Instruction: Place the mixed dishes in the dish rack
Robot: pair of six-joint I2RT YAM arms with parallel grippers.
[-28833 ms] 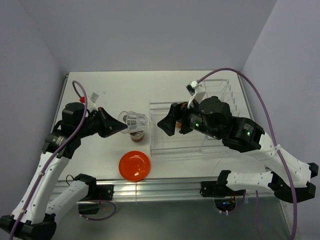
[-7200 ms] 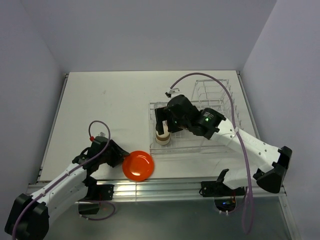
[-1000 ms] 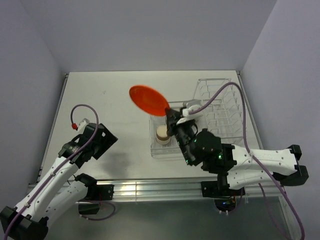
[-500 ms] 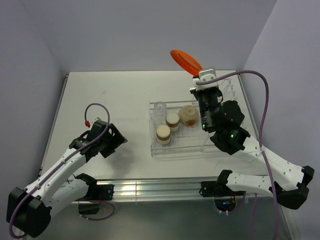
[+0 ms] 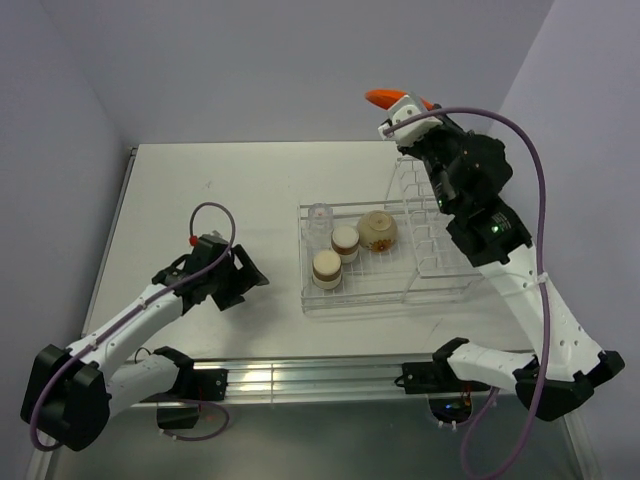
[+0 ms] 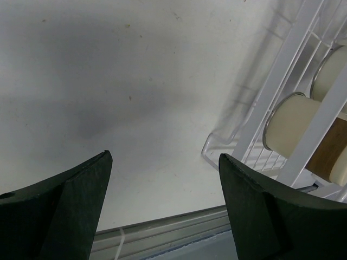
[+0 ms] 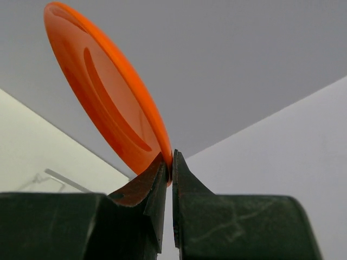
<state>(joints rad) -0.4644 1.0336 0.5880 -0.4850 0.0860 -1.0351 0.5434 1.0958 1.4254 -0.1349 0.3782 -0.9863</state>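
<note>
The plate [image 5: 388, 98] stands on edge, so my right gripper will next move down and to the right in the top view to the rack's far slots and release it.
My right gripper [image 5: 407, 118] is raised high over the far right of the table, shut on the rim of the orange-red plate [image 5: 388, 98]. In the right wrist view the plate [image 7: 108, 103] stands tilted on edge above the pinching gripper [image 7: 169, 161]. Below it is the dish rack's row of upright slots [image 5: 432, 205]. The flat basket part [image 5: 352, 301] holds two brown cups [image 5: 326, 268] [image 5: 345, 240], the beige bowl [image 5: 378, 231] and the clear glass [image 5: 319, 214]. My left gripper [image 5: 250, 274] hovers open and empty over bare table left of the rack; its wrist view shows the gripper [image 6: 164, 157], the rack corner [image 6: 238, 142] and a cup [image 6: 287, 122].
Grey walls close the table at the back and on both sides. A metal rail [image 5: 300, 375] runs along the near edge, also seen as the table's edge rail [image 6: 162, 230] in the left wrist view. My right arm's purple cable [image 5: 543, 230] loops beside the rack.
My right arm has swung the plate from left of the rack up and to the right, over the upright slots. My left arm has crept a little toward the rack, still open.
</note>
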